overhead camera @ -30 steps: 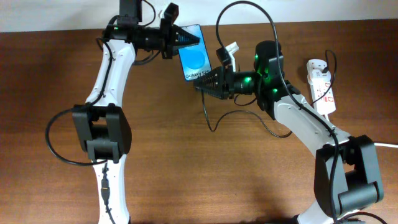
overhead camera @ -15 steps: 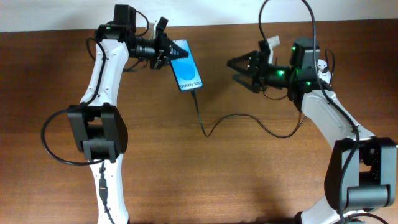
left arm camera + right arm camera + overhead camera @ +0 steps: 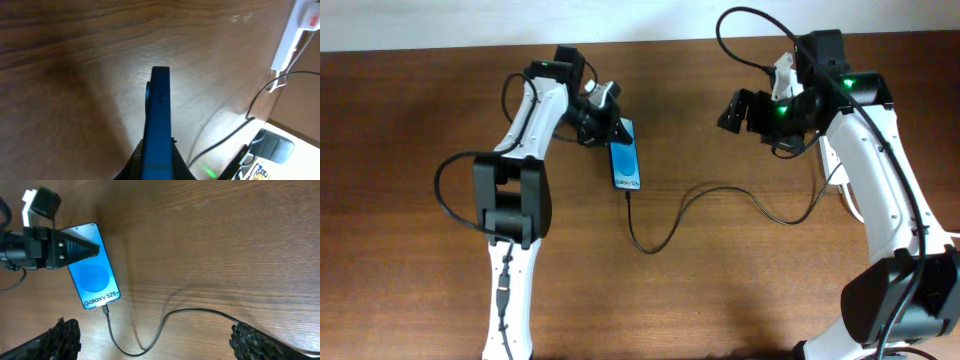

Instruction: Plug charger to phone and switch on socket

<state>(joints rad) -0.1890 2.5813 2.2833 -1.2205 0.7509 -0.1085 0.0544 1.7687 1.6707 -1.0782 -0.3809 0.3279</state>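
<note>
I will lower my left gripper toward the table beneath next, then lay the phone flat and open my gripper, because the charger's plug sits in the phone's bottom end.
The phone [image 3: 627, 166], its blue screen reading "Galaxy S25", sits at the table's upper middle. My left gripper [image 3: 612, 124] is shut on its top end; in the left wrist view the phone [image 3: 157, 120] shows edge-on between the jaws. The charger [image 3: 665, 232], a thin black cable, has its plug [image 3: 105, 311] in the phone's bottom end and loops right across the table. My right gripper [image 3: 732, 112] hangs open and empty to the right of the phone, its fingers [image 3: 60, 340] wide apart. The socket [image 3: 296, 29] lies at the far right, mostly hidden under my right arm in the overhead view.
The cable's slack curves over the wood [image 3: 760, 205] between the phone and my right arm. A thick white cord [image 3: 280, 60] runs from the socket. The table's back edge [image 3: 660, 42] meets a white wall just behind both grippers.
The right gripper opened, let go of the plug at the phone's bottom and drew back right. The left gripper carried the phone down and right, the cable trailing from it.
</note>
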